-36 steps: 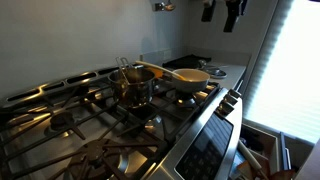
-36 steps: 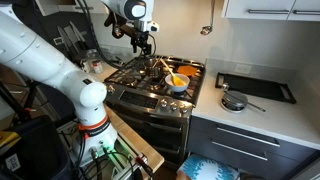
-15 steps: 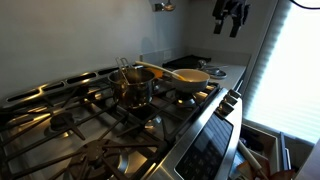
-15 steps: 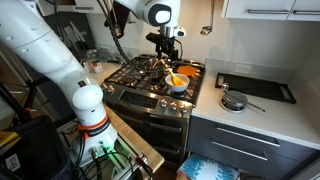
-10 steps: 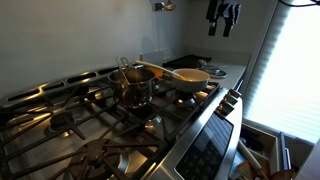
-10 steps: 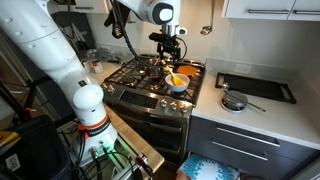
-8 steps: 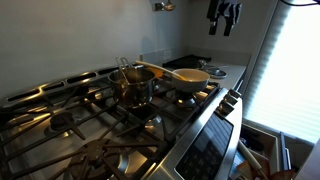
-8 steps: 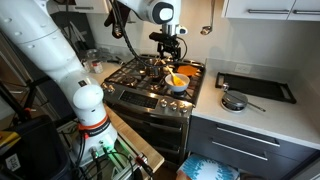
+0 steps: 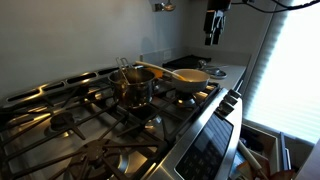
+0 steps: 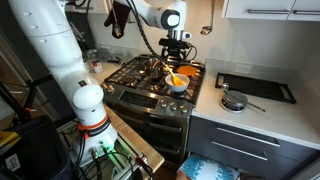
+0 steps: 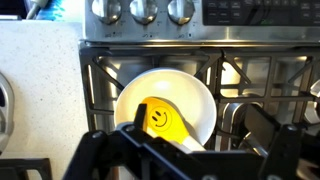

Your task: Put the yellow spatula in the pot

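Note:
The handle slants out past the bowl's rim, so the robot's gripper needs to go outward and down and turn its fingers to straddle the free length of the pale wooden handle.
The yellow spatula (image 11: 158, 119) lies with its smiley-face blade in a shallow white bowl (image 11: 190, 92) on the front burner. Its pale wooden handle (image 9: 153, 69) slants back over the pot (image 9: 131, 88), a small shiny steel saucepan on the burner behind. Both exterior views show this; in one the pot (image 10: 155, 66) sits behind the bowl (image 10: 178, 82). My gripper (image 11: 190, 145) hangs open and empty well above the bowl, with its dark fingers framing the bottom of the wrist view. It also shows in both exterior views (image 9: 214, 28) (image 10: 177, 43).
Black cast-iron grates (image 9: 70, 120) cover the gas stove, with steel knobs (image 11: 145, 10) along its front. A white counter (image 10: 250, 110) beside the stove holds a dark tray (image 10: 255, 87) and a small pan (image 10: 235, 101). A bright window (image 9: 295, 60) lies past the stove.
My gripper has swung across from over the front of the stove to above the white bowl and has turned about its axis. The spatula, bowl and pot have not moved.

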